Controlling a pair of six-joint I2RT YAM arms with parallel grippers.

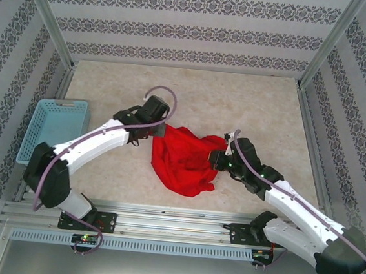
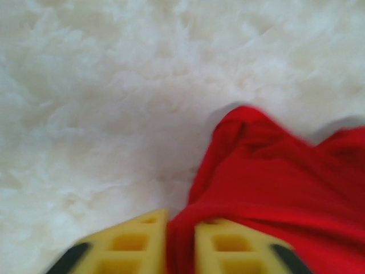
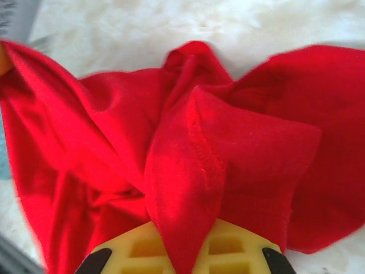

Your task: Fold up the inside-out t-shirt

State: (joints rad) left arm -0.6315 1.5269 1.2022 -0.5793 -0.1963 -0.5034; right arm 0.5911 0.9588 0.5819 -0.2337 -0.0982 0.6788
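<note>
The t-shirt's far edge (image 3: 319, 63) lies outward of and below my right gripper, so my right gripper will next move gently outward and down to it and let go of the stitched hem fold (image 3: 188, 228).
The bright red t-shirt (image 1: 184, 160) lies bunched in a crumpled heap at the middle of the table. My left gripper (image 1: 159, 130) is at its upper left edge, shut on a thin fold of the red cloth (image 2: 181, 240) that runs between the yellow fingers (image 2: 134, 242). My right gripper (image 1: 216, 158) is at the shirt's right side, shut on a stitched hem fold (image 3: 188, 228) that rises between its yellow fingers (image 3: 236, 248). The t-shirt (image 3: 114, 137) spreads wrinkled beyond them.
A light blue mesh basket (image 1: 53, 128) sits at the table's left edge. Patterned walls and metal frame posts enclose the table. The pale marbled tabletop (image 1: 238, 103) stretches behind and to the right of the shirt.
</note>
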